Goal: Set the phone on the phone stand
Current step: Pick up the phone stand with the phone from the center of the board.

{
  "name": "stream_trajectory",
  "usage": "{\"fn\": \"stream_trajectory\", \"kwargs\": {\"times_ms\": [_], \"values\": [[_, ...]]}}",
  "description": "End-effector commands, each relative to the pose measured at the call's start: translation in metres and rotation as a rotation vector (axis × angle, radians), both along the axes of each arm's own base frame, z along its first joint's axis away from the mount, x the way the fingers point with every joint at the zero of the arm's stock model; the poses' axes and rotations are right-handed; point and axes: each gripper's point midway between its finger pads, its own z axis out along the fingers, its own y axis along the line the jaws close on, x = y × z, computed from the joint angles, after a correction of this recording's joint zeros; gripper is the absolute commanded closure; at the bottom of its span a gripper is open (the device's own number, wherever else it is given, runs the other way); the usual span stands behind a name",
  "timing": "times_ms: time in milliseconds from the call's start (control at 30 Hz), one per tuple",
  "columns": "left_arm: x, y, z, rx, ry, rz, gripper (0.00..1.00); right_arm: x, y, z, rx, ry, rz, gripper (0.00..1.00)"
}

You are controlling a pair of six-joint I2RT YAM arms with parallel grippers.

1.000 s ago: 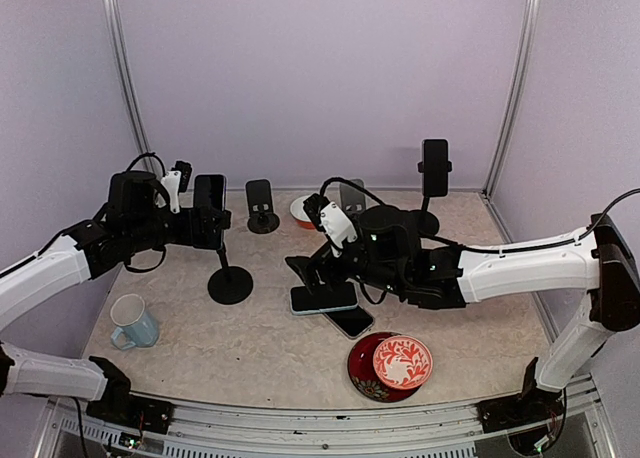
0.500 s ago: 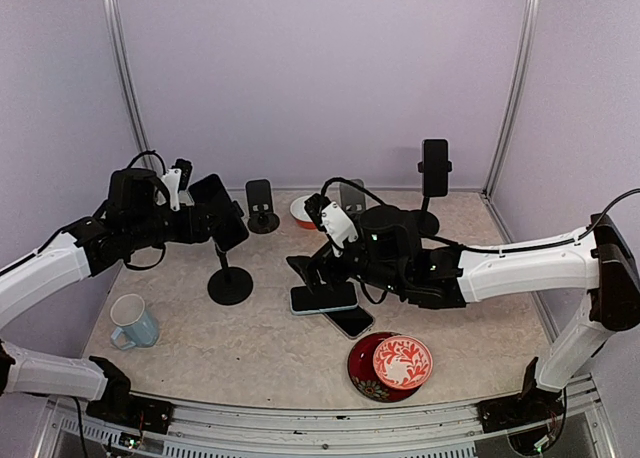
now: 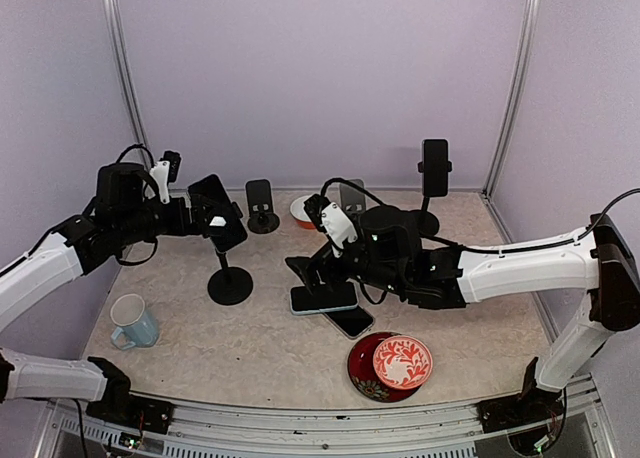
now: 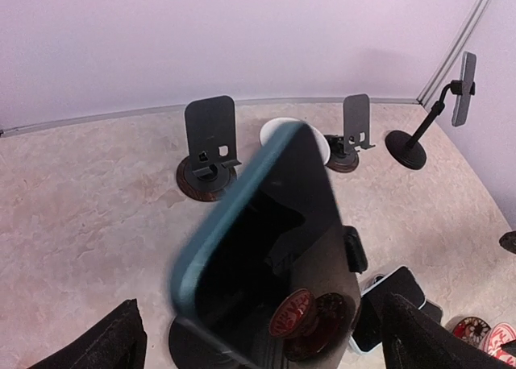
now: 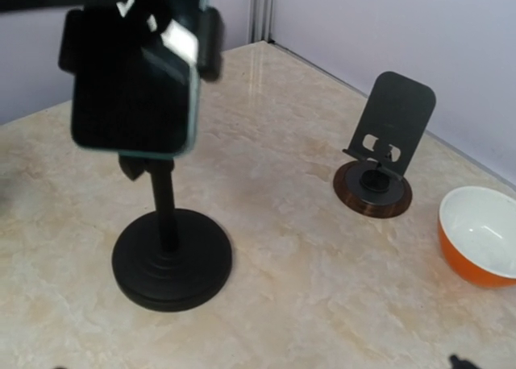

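I should lift my left gripper and turn it in line with the phone, so that its fingers come around the phone's teal upper edge, because that edge is above them.
A teal-cased phone sits tilted in the clamp of a black pole stand. It also shows in the left wrist view and the right wrist view. My left gripper is open just left of the phone, with a finger on each side and neither touching it. In the left wrist view the left gripper has a finger in each bottom corner. My right gripper hangs open and empty over the table's middle, above a white-edged phone.
A second dark phone lies beside the white-edged one. Two small folding stands and an orange bowl stand at the back. A tall stand holding a phone is back right. A mug is front left and red dishes are in front.
The phone went from upright to tilted in the stand's clamp. My left gripper then rose a little. The right arm stayed still.
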Motion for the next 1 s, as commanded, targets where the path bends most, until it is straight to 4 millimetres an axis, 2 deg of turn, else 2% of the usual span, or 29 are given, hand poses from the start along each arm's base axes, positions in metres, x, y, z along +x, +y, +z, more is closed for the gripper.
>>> {"fn": "stream_trajectory", "kwargs": {"times_ms": [0, 100, 133, 167, 333, 467, 533, 633, 767, 933, 967], "values": [[0.010, 0.020, 0.047, -0.072, -0.121, 0.015, 0.01, 0.004, 0.004, 0.007, 0.030, 0.001, 0.007, 0.00], [0.018, 0.028, 0.049, -0.130, -0.118, -0.004, 0.01, 0.004, 0.006, 0.009, 0.033, 0.001, 0.010, 0.00], [0.020, 0.025, 0.048, -0.148, -0.111, -0.027, 0.01, 0.004, 0.006, 0.010, 0.035, 0.002, 0.013, 0.00], [0.025, 0.032, 0.046, -0.162, -0.104, -0.016, 0.01, 0.004, 0.006, 0.010, 0.035, 0.002, 0.013, 0.00], [0.031, 0.021, 0.040, -0.255, -0.085, -0.095, 0.02, 0.003, 0.006, 0.010, 0.039, 0.006, 0.018, 0.00], [0.031, 0.014, 0.042, -0.335, -0.085, -0.165, 0.12, -0.001, 0.002, 0.012, 0.049, 0.012, 0.025, 0.00], [0.032, 0.012, 0.042, -0.354, -0.083, -0.184, 0.24, -0.003, -0.003, 0.014, 0.054, 0.009, 0.023, 0.00], [0.034, 0.011, 0.042, -0.360, -0.086, -0.191, 0.50, -0.006, -0.012, 0.017, 0.061, 0.004, 0.015, 0.00], [0.035, 0.007, 0.042, -0.368, -0.075, -0.210, 0.66, -0.011, -0.025, 0.022, 0.077, -0.007, 0.007, 0.00], [0.038, 0.008, 0.052, -0.353, -0.112, -0.219, 0.99, -0.019, -0.041, 0.030, 0.097, -0.019, 0.003, 0.00], [0.040, 0.008, 0.054, -0.353, -0.118, -0.223, 1.00, -0.021, -0.044, 0.031, 0.101, -0.021, 0.003, 0.00]]}}
